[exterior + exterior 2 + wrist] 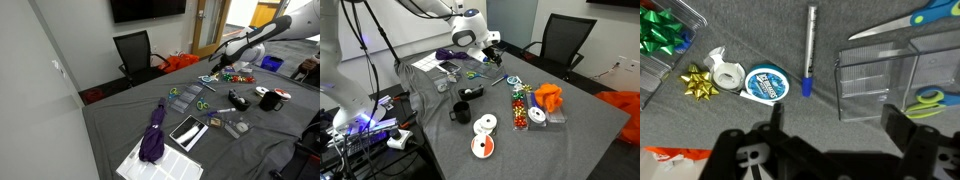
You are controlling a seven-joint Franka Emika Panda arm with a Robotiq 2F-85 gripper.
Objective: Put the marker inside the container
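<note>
I need to move my gripper down next, toward the top of the wrist view, onto the marker's silver body (pixel 811 42) below it, because the bare cloth there gives both fingers room.
In the wrist view a silver marker (pixel 810 45) with a blue cap lies on the grey cloth, cap end nearest me. To its right stands a clear plastic container (pixel 875 85), empty as far as I can see. My gripper (pixel 838 125) is open and empty and hovers above the cloth. Its left finger is just below the marker's cap and its right finger is by the container's near corner. In both exterior views the gripper (pixel 212 62) (pixel 492 42) hangs over the cluttered part of the table.
Beside the marker lie a tape roll, a round blue mints tin, a gold bow (pixel 698 83) and a clear box of green bows (pixel 660 30). Blue scissors (pixel 930 18) and green scissors (pixel 930 100) flank the container. A black mug (pixel 462 112), a purple cloth (pixel 155 130) and a black chair (pixel 135 50) are also in view.
</note>
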